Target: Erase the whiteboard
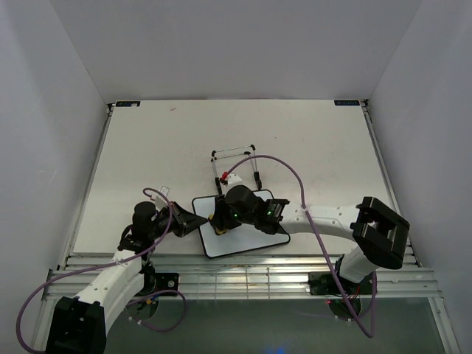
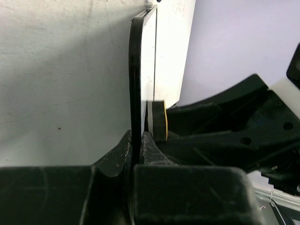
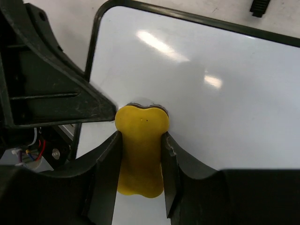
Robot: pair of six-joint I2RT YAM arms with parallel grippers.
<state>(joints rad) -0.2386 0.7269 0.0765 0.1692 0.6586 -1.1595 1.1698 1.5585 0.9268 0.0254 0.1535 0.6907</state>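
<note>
The board's visible side is blank white, so my right gripper sweeps across it toward the right in the top view next, then outward onto the table [image 1: 315, 239].
The whiteboard [image 1: 243, 237] is held up in the air near the table's front edge, black-framed, its visible face blank white [image 3: 211, 84]. My left gripper [image 1: 198, 220] is shut on the board's left frame edge [image 2: 135, 93], one finger on each side. My right gripper [image 1: 220, 221] is shut on the yellow eraser [image 3: 139, 150], which presses down on the board's left part, close to the left gripper. The eraser also shows edge-on in the left wrist view [image 2: 159, 121]. My right wrist hides the middle of the board in the top view.
A silver wire stand [image 1: 236, 166] with black clips and feet stands just behind the board. A purple cable [image 1: 284, 169] arcs over the right arm. Slatted rails [image 1: 243, 273] run along the table's near edge.
</note>
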